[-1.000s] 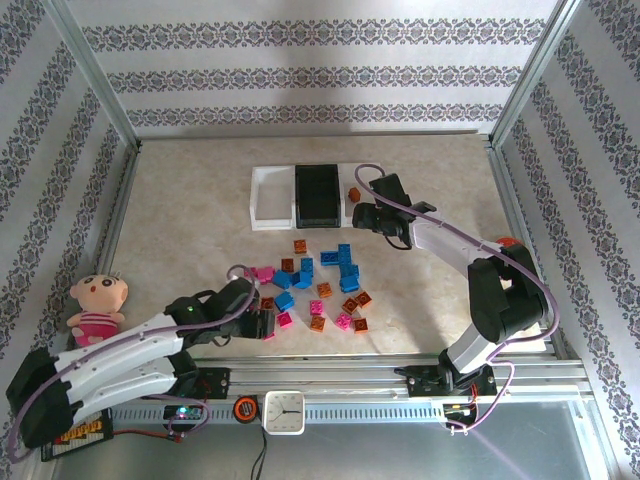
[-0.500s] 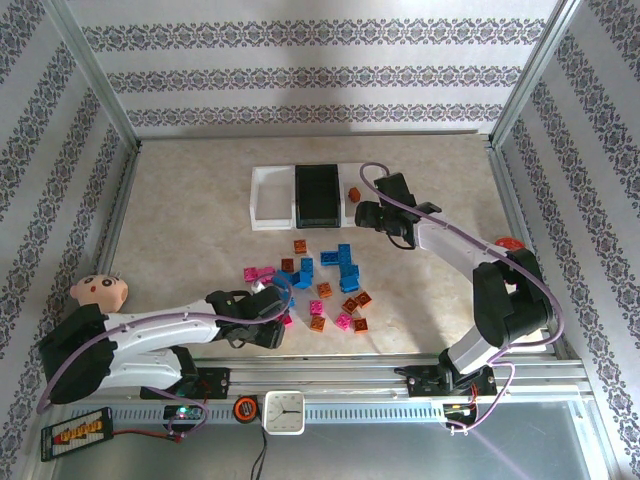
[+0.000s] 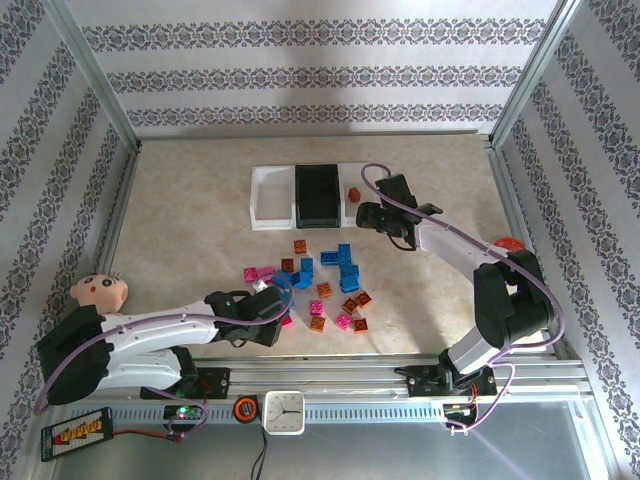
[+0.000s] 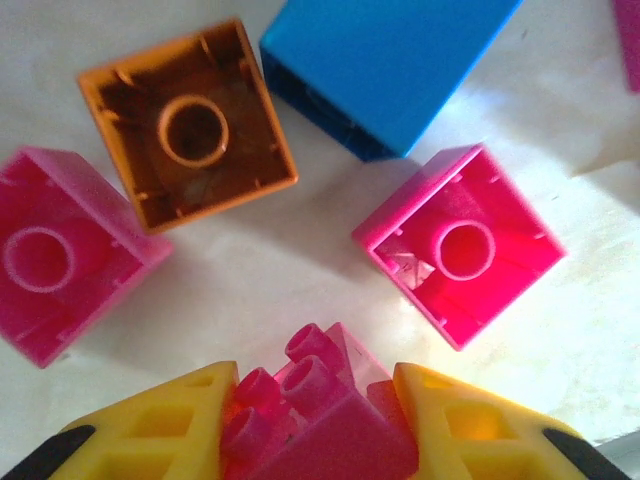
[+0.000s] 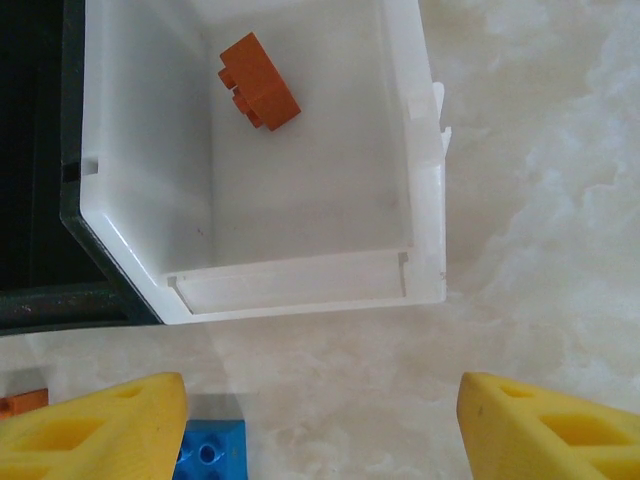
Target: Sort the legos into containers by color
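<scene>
The pink lego needs to be lifted by my left gripper, carried outward over the empty white bin, beyond the scatter, and released there.
The loose legos lie in a pink, blue and orange scatter at mid-table. My left gripper is low at the scatter's near-left edge. In the left wrist view it is shut on a pink lego, studs showing between the yellow fingers. Just beyond lie an upturned orange lego, a blue one and another pink one. The containers stand in a row: left white bin, black bin, right white bin, which holds an orange lego. My right gripper hangs open in front of that bin.
A plush doll sits at the left, beside the left arm. A white clock and an orange disc rest on the front rail. A red-orange disc lies at the right edge. A blue lego lies under my right gripper's left finger.
The left arm swung right into the near-left edge of the scatter and its jaws closed on a pink lego. The right arm has hardly moved.
</scene>
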Controlling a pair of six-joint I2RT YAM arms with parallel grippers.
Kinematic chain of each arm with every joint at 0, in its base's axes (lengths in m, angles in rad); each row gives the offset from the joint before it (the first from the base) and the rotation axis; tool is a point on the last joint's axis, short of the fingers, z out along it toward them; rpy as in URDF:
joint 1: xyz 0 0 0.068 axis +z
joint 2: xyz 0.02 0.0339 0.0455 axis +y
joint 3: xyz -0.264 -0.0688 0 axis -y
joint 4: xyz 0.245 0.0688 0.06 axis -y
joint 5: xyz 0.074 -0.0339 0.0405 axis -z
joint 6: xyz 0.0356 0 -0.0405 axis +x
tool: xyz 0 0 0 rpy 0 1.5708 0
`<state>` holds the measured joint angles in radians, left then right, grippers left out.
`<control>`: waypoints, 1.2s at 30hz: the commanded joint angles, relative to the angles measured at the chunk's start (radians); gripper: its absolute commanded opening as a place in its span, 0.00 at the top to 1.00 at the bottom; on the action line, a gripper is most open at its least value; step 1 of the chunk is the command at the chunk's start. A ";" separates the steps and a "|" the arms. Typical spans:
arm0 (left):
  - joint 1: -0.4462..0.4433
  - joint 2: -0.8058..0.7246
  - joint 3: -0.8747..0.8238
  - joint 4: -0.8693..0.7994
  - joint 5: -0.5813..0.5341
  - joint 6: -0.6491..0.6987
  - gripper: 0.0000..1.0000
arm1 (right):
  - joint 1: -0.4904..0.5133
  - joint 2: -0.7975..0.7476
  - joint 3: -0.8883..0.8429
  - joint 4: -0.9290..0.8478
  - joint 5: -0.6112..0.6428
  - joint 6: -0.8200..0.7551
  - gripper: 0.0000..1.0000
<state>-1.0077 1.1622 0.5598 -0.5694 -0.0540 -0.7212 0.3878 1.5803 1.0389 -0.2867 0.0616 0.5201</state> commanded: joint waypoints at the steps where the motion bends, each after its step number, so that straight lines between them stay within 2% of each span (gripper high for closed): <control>1: 0.023 -0.074 0.090 -0.070 -0.066 0.044 0.72 | -0.008 -0.041 -0.024 0.013 -0.009 0.011 0.28; 4: 0.153 -0.098 0.174 -0.061 -0.051 0.132 0.72 | -0.006 -0.050 -0.042 0.024 -0.011 0.020 0.28; 7: 0.328 -0.042 0.269 0.018 0.007 0.221 0.75 | 0.000 -0.052 -0.058 0.031 -0.013 0.029 0.28; 11: 0.511 0.133 0.403 0.172 0.049 0.282 0.75 | 0.012 -0.060 -0.078 0.028 -0.006 0.033 0.28; 15: 0.621 0.358 0.553 0.265 0.093 0.284 0.77 | 0.024 -0.086 -0.109 0.020 -0.003 0.033 0.28; 21: 0.671 0.616 0.762 0.297 0.105 0.269 0.77 | 0.043 -0.136 -0.178 0.014 0.009 0.026 0.28; 26: 0.687 0.729 0.866 0.281 0.084 0.255 0.73 | 0.057 -0.168 -0.227 0.020 -0.009 0.018 0.27; 28: 0.692 0.756 0.884 0.276 0.084 0.253 0.66 | 0.067 -0.169 -0.236 0.021 -0.021 0.010 0.25; 31: 0.696 0.763 0.885 0.286 0.099 0.245 0.46 | 0.085 -0.165 -0.241 0.026 -0.043 -0.008 0.23; 33: 0.695 0.734 0.869 0.305 0.114 0.234 0.34 | 0.095 -0.159 -0.237 0.037 -0.074 -0.024 0.23; 36: 0.696 0.649 0.827 0.344 0.144 0.221 0.25 | 0.117 -0.130 -0.222 0.042 -0.129 -0.044 0.22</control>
<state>-0.3241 1.9026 1.4113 -0.2863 0.0566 -0.4858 0.4858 1.4349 0.8085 -0.2569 -0.0032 0.5137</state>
